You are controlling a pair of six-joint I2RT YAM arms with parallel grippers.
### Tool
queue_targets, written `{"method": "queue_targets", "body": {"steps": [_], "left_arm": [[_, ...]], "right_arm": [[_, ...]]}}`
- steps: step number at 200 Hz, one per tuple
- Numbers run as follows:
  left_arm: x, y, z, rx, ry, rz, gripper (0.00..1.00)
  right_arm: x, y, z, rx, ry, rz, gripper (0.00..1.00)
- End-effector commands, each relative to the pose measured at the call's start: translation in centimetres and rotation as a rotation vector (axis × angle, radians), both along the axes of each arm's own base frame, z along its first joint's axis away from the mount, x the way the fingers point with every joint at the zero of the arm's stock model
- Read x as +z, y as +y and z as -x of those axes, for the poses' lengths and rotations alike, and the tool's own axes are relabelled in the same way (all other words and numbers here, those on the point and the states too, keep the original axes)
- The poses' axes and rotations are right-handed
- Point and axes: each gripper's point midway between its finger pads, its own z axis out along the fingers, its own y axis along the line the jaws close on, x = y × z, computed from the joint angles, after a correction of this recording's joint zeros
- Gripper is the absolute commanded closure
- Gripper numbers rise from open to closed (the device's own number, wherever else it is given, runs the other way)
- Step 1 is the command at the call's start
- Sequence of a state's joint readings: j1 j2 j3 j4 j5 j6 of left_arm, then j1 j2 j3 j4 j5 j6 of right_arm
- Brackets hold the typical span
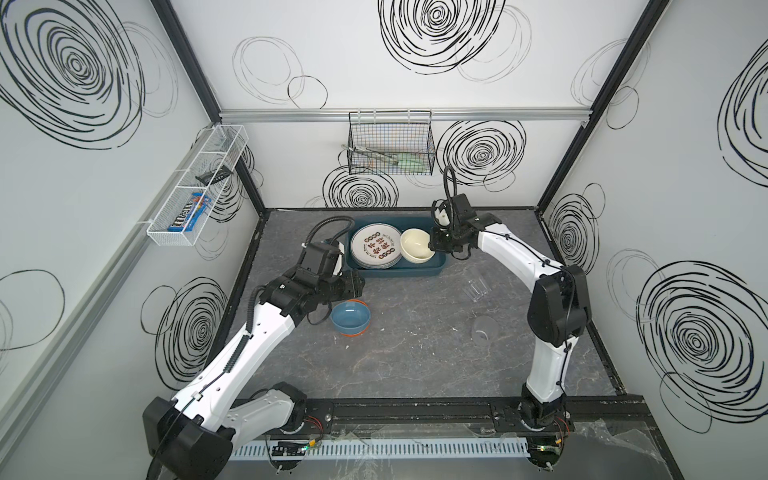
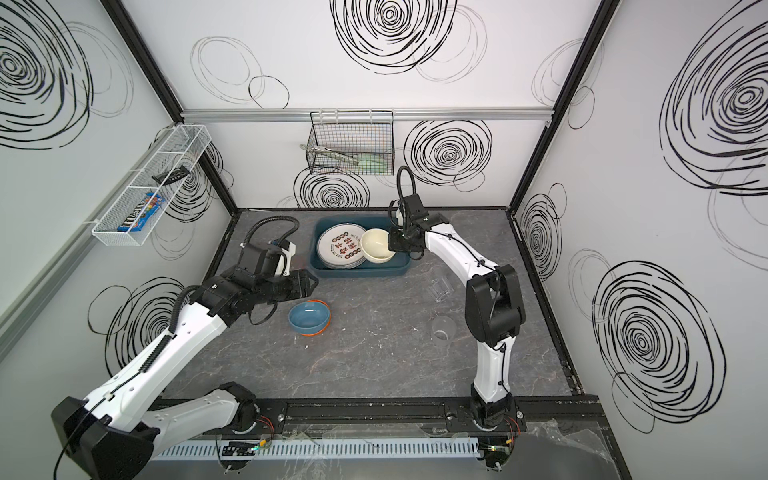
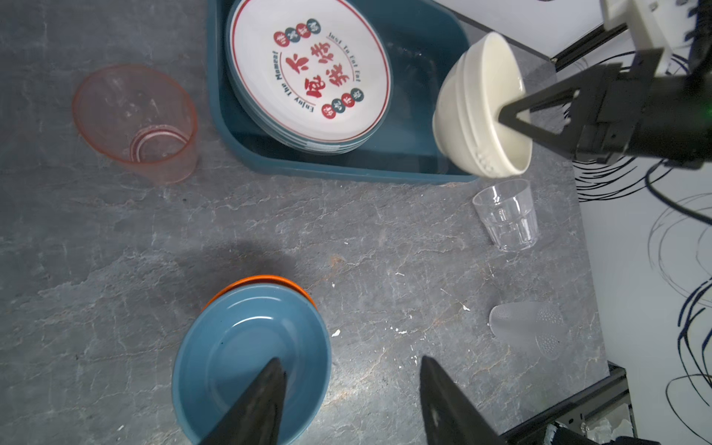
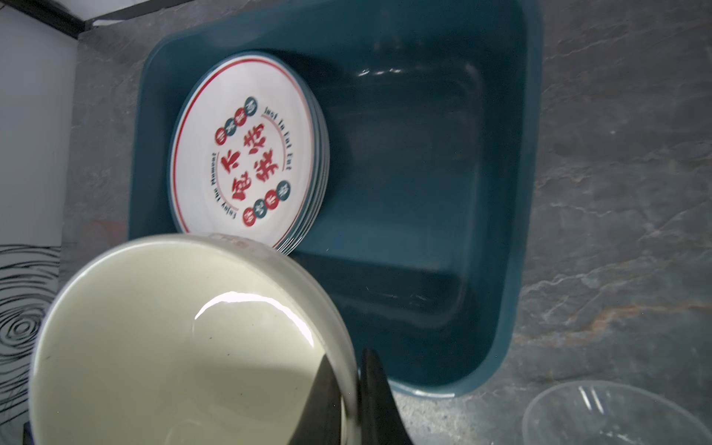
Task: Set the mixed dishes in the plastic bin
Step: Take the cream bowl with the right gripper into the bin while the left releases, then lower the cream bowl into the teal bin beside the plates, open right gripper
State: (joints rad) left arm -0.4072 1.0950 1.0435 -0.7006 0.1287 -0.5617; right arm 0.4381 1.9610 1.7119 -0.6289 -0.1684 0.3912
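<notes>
The right gripper carries the cream bowls outward next, lowers them beside the plates and lets go, as the bin's bare far bottom lies outward of the gripper and below.
The teal plastic bin stands at the back of the table, with a stack of printed white plates in its left half. My right gripper is shut on the rim of nested cream bowls, which hang tilted over the bin's right half. A blue bowl nested in an orange one rests on the table in front of the bin. My left gripper is open just above it, one finger over the bowl's inside and the other over bare table. A pink tumbler and a clear tumbler stand on the table.
A frosted cup stands upright near the right arm's elbow. A black wire basket hangs on the back wall and a white mesh shelf on the left wall. Black frame rails edge the table.
</notes>
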Motion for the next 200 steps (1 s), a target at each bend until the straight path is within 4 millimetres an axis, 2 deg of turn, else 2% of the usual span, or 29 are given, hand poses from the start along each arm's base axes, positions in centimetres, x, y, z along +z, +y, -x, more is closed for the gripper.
{"method": "queue_targets", "body": {"steps": [1,44,94,143,200], "left_arm": [[-0.2,0.3,0.4,0.006,-0.005,0.038,0.39],[-1.3,1.4,1.2,0.032,0.023,0.034,0.38],[-2.3,2.1,1.8,0.05,0.051,0.024,0.38],[-2.8,2.3,1.8,0.061,0.067,0.017,0.38],[-3.5,2.6,1.9,0.072,0.086,0.005,0.38]], "right_arm": [[0.8,-0.7,-2.6,-0.051,-0.033,0.009,1.0],[-0.6,-1.7,-7.1,-0.121,-0.035,0.041,1.0],[-2.3,-3.1,-10.9,-0.166,-0.047,0.075,1.0],[-3.1,-3.6,-13.0,-0.192,-0.103,0.08,0.99],[-4.1,-3.1,-14.7,-0.201,-0.121,0.068,0.98]]}}
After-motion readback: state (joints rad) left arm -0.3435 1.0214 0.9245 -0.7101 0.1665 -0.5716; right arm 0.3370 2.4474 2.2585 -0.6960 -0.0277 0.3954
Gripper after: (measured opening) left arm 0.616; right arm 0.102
